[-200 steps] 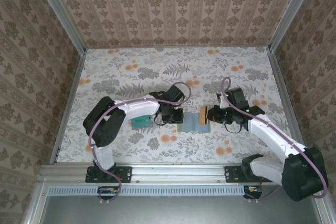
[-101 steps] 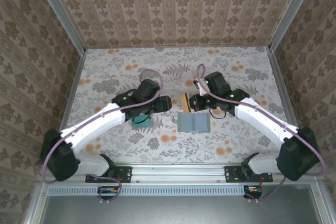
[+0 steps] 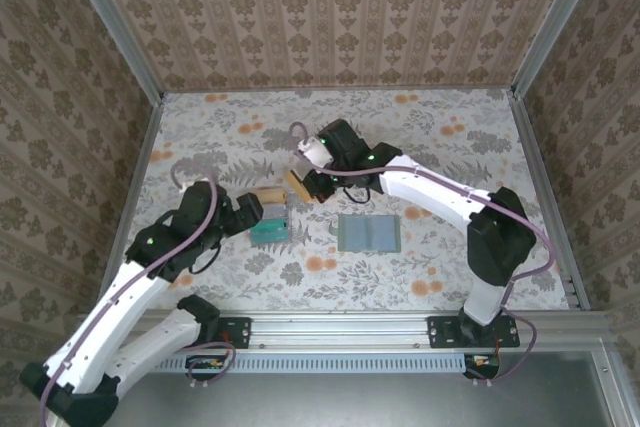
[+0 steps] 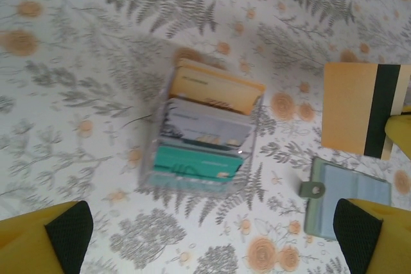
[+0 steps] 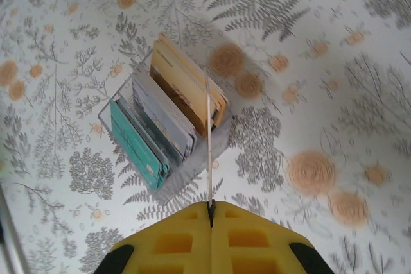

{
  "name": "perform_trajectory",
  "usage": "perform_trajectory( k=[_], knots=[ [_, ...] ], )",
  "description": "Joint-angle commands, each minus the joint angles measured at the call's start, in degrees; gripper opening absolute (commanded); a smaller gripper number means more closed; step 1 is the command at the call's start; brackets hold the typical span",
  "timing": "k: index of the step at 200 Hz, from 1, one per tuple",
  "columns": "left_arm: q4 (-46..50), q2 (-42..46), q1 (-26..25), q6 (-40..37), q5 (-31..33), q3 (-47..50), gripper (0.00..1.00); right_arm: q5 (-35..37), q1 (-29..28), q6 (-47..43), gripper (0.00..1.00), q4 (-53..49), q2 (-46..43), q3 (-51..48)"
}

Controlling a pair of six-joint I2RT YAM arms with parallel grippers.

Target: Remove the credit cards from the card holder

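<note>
My right gripper needs to move across to the clear box's far end (image 3: 267, 195) (image 5: 186, 85) and down next, and let go of the beige credit card there, because matching beige cards stand in it.
The card holder (image 3: 368, 233) lies open and flat on the floral table, its edge and tab showing in the left wrist view (image 4: 350, 197). Several credit cards, beige, grey and teal, stand on edge in a clear box (image 3: 270, 217) (image 4: 205, 133) (image 5: 164, 126). My right gripper (image 3: 308, 182) (image 5: 210, 208) is shut on a beige credit card with a dark stripe (image 3: 297, 185) (image 4: 359, 108), seen edge-on (image 5: 209, 139) just above the box's right side. My left gripper (image 3: 255, 209) (image 4: 212, 235) hangs open just left of the box, nothing between its fingers.
Patterned walls with metal posts (image 3: 140, 57) close in the table on three sides. The right arm (image 3: 430, 192) stretches across the table behind the card holder. Bare floral tabletop (image 3: 420, 137) lies at the back and right.
The left arm drew back to the left and its jaws opened. The right arm carried the beige card from the card holder leftward to above the clear box.
</note>
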State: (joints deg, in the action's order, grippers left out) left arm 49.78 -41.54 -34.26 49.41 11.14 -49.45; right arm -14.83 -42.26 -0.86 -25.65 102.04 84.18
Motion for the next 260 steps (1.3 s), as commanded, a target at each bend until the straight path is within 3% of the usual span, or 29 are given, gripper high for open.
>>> perform_trajectory(
  k=[1,39,89,215,239,260],
  knots=[
    [7.9,3.0,1.4,1.0,2.1,0.4,1.0,2.5,-2.2,-10.1,0.0,1.7,3.2,3.8],
    [13.3,6.6,2.6,1.1,2.7,-0.6,1.0,5.3,-6.1,-21.3,0.0,2.8,8.4,9.2],
    [16.2,9.4,3.1,2.0,2.6,-0.3,1.0,7.2,-7.3,-27.9,0.0,-0.2,14.6,15.8],
    [17.0,11.5,3.2,3.0,2.6,1.0,1.0,6.8,-7.4,-30.0,0.0,-2.5,18.8,16.6],
    [16.9,11.7,3.2,2.9,2.3,0.9,1.0,7.7,-7.3,-29.1,0.17,-2.1,19.2,16.9],
    [16.5,11.7,3.3,2.4,1.9,0.8,1.0,8.5,-7.2,-28.0,0.24,-1.6,19.3,17.7]
  ],
)
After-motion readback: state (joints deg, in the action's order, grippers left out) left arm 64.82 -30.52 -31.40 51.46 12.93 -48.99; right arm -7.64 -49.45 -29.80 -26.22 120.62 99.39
